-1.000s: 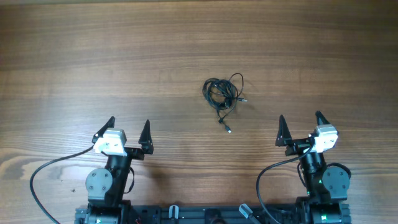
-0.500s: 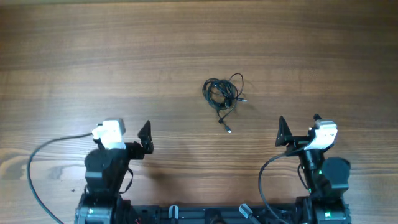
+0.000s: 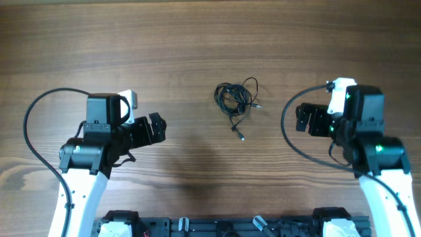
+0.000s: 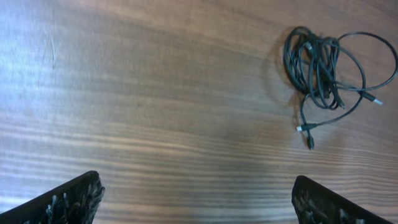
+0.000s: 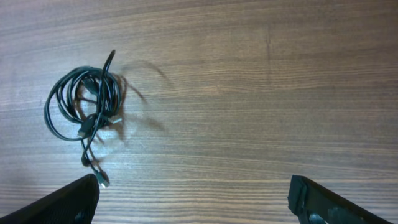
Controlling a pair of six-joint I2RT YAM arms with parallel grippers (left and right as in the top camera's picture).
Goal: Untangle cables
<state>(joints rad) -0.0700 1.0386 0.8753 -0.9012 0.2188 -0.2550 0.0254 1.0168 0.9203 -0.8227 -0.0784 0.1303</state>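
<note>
My left gripper should next go outward, down and to the right in the overhead view onto the cable bundle's looped edge (image 3: pixel 219 95) (image 4: pixel 292 61), since that edge is nearest its fingers.
The cables (image 3: pixel 236 98) lie bunched in a small knot of thin black loops at the middle of the wooden table, with a loose plug end (image 3: pixel 243 137) trailing toward the front. They show at the upper right of the left wrist view (image 4: pixel 320 65) and at the left of the right wrist view (image 5: pixel 87 102). My left gripper (image 3: pixel 156 127) is open and empty, to the left of the bundle and apart from it. My right gripper (image 3: pixel 304 119) is open and empty, to the right of the bundle.
The thicker black arm cables loop out beside each arm, one at the left (image 3: pixel 39 108) and one at the right (image 3: pixel 289 135). The arm bases stand along the table's front edge (image 3: pixel 223 227).
Both arms have risen from their rest pose near the front edge and swung forward toward the middle. The cable bundle has not moved.
</note>
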